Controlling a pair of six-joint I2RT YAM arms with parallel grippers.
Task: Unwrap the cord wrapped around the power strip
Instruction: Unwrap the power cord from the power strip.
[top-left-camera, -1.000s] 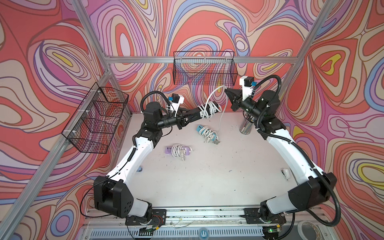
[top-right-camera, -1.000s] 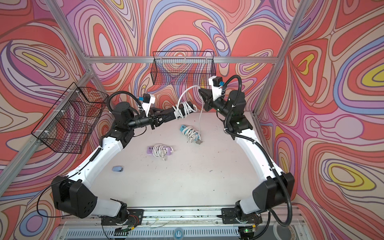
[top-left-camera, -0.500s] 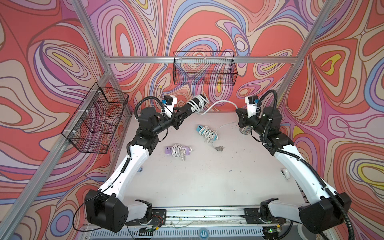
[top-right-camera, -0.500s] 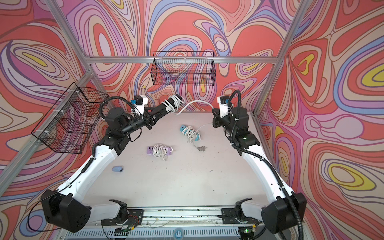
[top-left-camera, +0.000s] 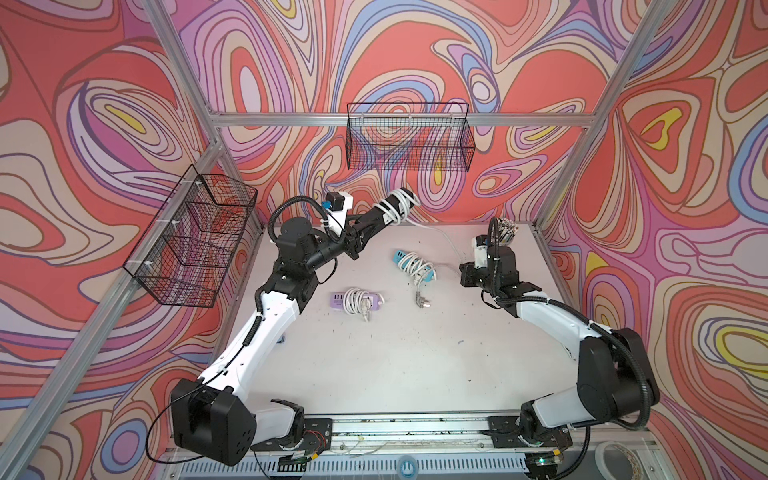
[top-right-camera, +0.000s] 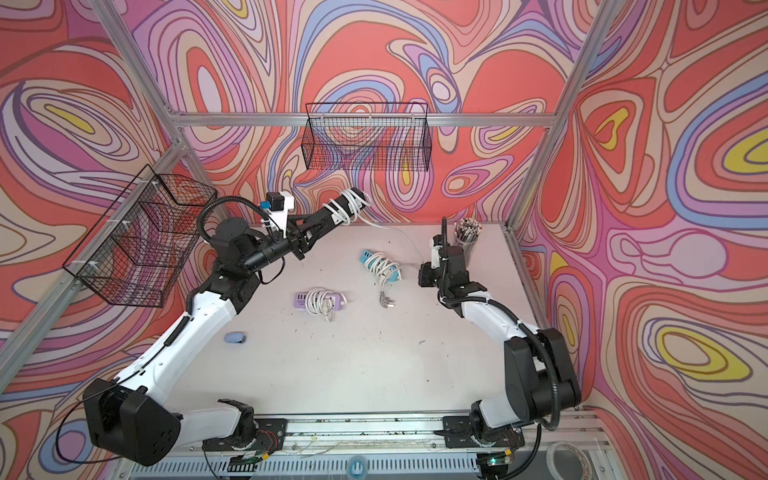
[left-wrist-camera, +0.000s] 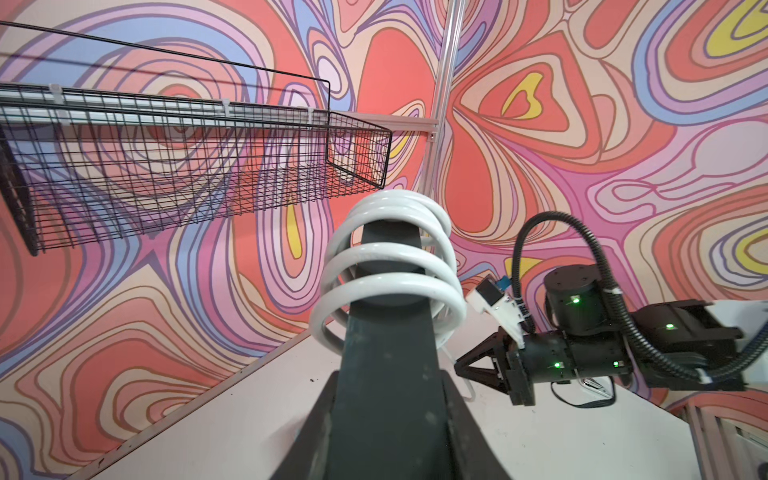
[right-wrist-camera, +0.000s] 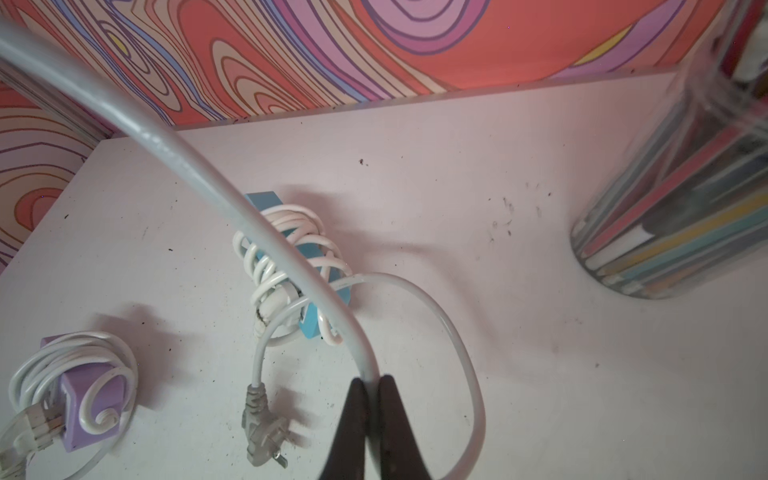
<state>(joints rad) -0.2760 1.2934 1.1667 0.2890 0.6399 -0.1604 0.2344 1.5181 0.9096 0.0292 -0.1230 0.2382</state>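
Bare tabletop (top-left-camera: 450, 281) beside the blue power strip lies just below. My right gripper should move down gently toward the power strip and let go of the cord (top-left-camera: 401, 203) over the clear spot.
A black power strip (top-left-camera: 380, 214) (top-right-camera: 328, 216) with a white cord (top-left-camera: 401, 203) coiled round its far end is held up in the air near the back wall. My left gripper (top-left-camera: 360, 232) (left-wrist-camera: 386, 415) is shut on its near end. In the left wrist view, four coils (left-wrist-camera: 390, 266) ring the strip (left-wrist-camera: 386, 374). A freed length of cord (top-right-camera: 399, 235) (right-wrist-camera: 187, 166) slopes down to my right gripper (top-left-camera: 463, 268) (top-right-camera: 422, 270) (right-wrist-camera: 372, 380). That gripper is shut on the cord, low over the table's right side.
On the table lie a blue power strip (top-left-camera: 413, 266) (right-wrist-camera: 307, 257) wrapped in cord, and a purple one (top-left-camera: 357, 300) (right-wrist-camera: 83, 395), with the loose grey plug (top-left-camera: 422, 299) of the black strip's cord near the blue one. A pencil jar (top-left-camera: 505, 232) stands behind my right gripper. Wire baskets (top-left-camera: 409, 137) (top-left-camera: 195, 237) hang on the walls.
My right gripper has dropped from beside the strip to low at the right, drawing a length of cord out. The left arm has tilted the strip upward toward the back wall.
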